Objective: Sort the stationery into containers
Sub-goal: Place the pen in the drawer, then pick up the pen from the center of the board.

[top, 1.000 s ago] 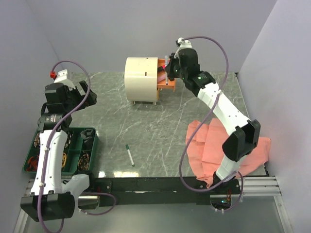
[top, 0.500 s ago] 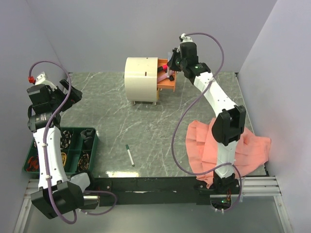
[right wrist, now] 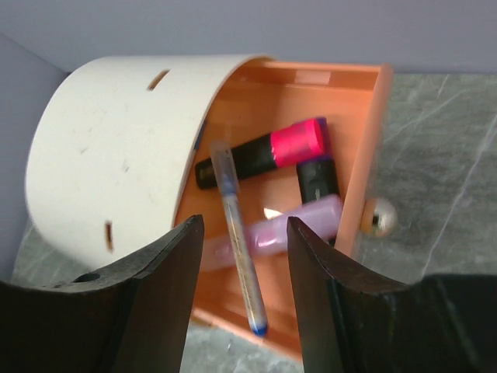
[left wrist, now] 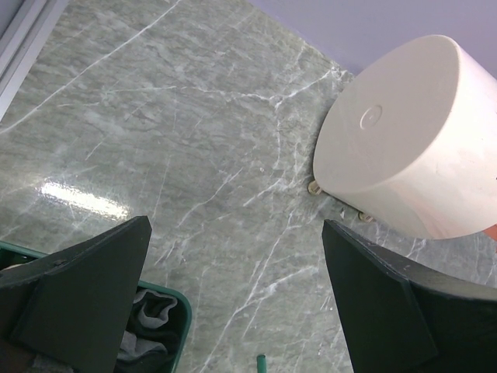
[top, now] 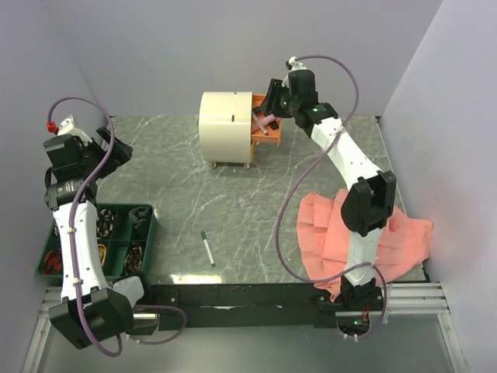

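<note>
I need to move my right gripper back next, to the left in the top view, and down onto the white body of the green-capped pen [top: 207,249], which is outside the drawer.
The cream drum cabinet [top: 225,128] stands at the back with one orange drawer [top: 269,137] pulled out to its right. My right gripper [top: 272,102] hovers open just above that drawer. In the right wrist view the drawer [right wrist: 371,148] holds a black-and-pink marker [right wrist: 268,154], a blurred purple marker [right wrist: 299,226] and a black piece [right wrist: 318,180]. A white pen with a blue tip [right wrist: 238,237] lies between the open jaws of my right gripper [right wrist: 242,227], touching neither. A green-capped white pen [top: 207,249] lies on the table. My left gripper [top: 115,148] is open, raised at the far left.
A green compartment tray [top: 152,224] with dark odds and ends sits at the near left; its corner [left wrist: 178,322] shows under the left wrist. The salmon-pink cloth [top: 411,237] lies at the near right. Grey walls close in the table.
My right gripper opened over the drawer and the white pen it held dropped in. The left arm swung back to the left earlier, then stayed still.
</note>
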Motion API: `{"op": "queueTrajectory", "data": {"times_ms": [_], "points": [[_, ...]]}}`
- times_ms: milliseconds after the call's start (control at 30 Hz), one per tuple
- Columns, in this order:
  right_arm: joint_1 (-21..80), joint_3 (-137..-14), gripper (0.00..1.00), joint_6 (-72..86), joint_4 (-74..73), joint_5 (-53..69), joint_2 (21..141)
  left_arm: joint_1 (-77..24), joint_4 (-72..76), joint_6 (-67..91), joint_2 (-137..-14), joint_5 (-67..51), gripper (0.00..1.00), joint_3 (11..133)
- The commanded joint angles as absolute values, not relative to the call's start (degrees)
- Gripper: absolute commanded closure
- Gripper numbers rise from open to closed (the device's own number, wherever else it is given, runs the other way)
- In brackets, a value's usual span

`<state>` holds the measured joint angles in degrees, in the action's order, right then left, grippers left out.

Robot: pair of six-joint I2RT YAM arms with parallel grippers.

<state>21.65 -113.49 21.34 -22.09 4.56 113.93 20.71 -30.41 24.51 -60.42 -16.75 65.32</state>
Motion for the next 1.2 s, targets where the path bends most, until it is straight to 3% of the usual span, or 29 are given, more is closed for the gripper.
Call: {"op": "queueTrajectory", "data": {"times_ms": [0,233,467,833,1167], "points": [[23.1,-108.6,0.45,22.1,-23.1,6.9,102.2,21.0,-28.3,24.3,-60.1,-19.1,0.01,67.3],[37.0,-89.1,0.45,19.0,-29.5,6.6,90.8,20.8,-26.5,23.3,-58.9,-20.2,0.0,68.2],[54.8,-76.6,0.45,21.1,-26.3,2.8,92.8,20.8,-27.7,14.3,-55.2,-13.6,0.01,68.6],[64.2,-84.0,0.48,27.3,-29.4,-1.8,109.1,20.7,-27.7,16.1,-54.1,-9.3,0.0,69.1],[69.2,-88.9,0.48,32.2,-32.4,-6.2,116.7,15.7,-28.9,16.6,-51.9,-4.8,0.01,67.9]]}}
